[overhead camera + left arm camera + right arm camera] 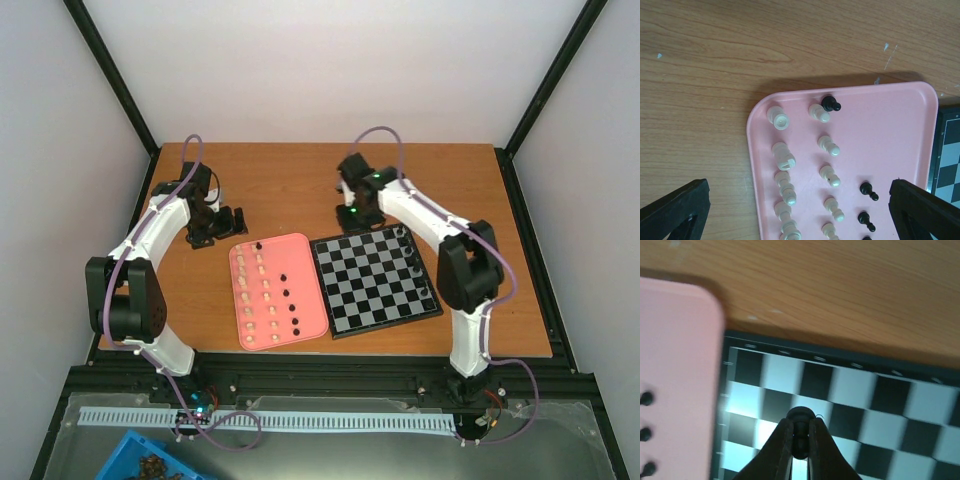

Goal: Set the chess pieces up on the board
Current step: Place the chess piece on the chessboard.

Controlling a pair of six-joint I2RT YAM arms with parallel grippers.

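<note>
The robot's right gripper needs to go to the right in the top view and then down beside the black pieces' far end (388, 236), since black pieces line the board's edge opposite the tray.
The board (375, 280) lies right of centre, with several black chess pieces (412, 250) along its right edge. My right gripper (352, 215) hovers at the board's far left corner, shut on a small black chess piece (800, 416) held over the checks (850, 385). The pink tray (310, 300) to the left carries two columns of cream pieces (782, 155) and a line of black pawns (868, 190). My left gripper (237, 220) stands open over the tray's far end (799, 185), its wide-apart fingers (675, 212) holding nothing.
The pink tray (890, 130) sits directly against the board's left edge (722, 405). Bare wooden tabletop (280, 180) stretches behind both. A blue bin (150, 465) sits below the table's near edge, beside the left arm's base.
</note>
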